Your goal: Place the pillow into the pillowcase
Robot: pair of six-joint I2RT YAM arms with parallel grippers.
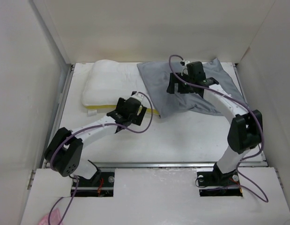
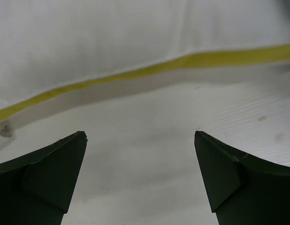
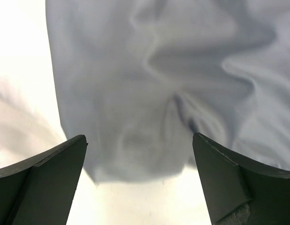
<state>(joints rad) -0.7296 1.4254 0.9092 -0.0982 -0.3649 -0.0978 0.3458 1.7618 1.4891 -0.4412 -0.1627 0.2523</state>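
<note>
My open left gripper pushes outward onto the pillow's front edge with the yellow strip next, since that edge still lies just beyond its fingers.
The white pillow (image 1: 109, 82) lies at the back left of the table, its yellow edge strip (image 1: 94, 111) facing the front. The grey pillowcase (image 1: 156, 86) lies wrinkled to its right and overlaps the pillow's right end. My left gripper (image 1: 137, 104) is open and empty, low at the pillow's front edge. In the left wrist view the pillow (image 2: 112, 33) and the strip (image 2: 191, 61) lie just ahead of the left gripper (image 2: 140, 137). My right gripper (image 1: 180, 84) is open and empty above the pillowcase. In the right wrist view a pillowcase (image 3: 154, 79) edge lies between the fingers of the right gripper (image 3: 140, 139).
White walls close in the table (image 1: 182, 140) on the left, back and right. A metal rail (image 1: 154, 165) runs along its front edge. Purple cables (image 1: 149, 123) loop off both arms. The right arm's forearm crosses over the pillowcase's right part.
</note>
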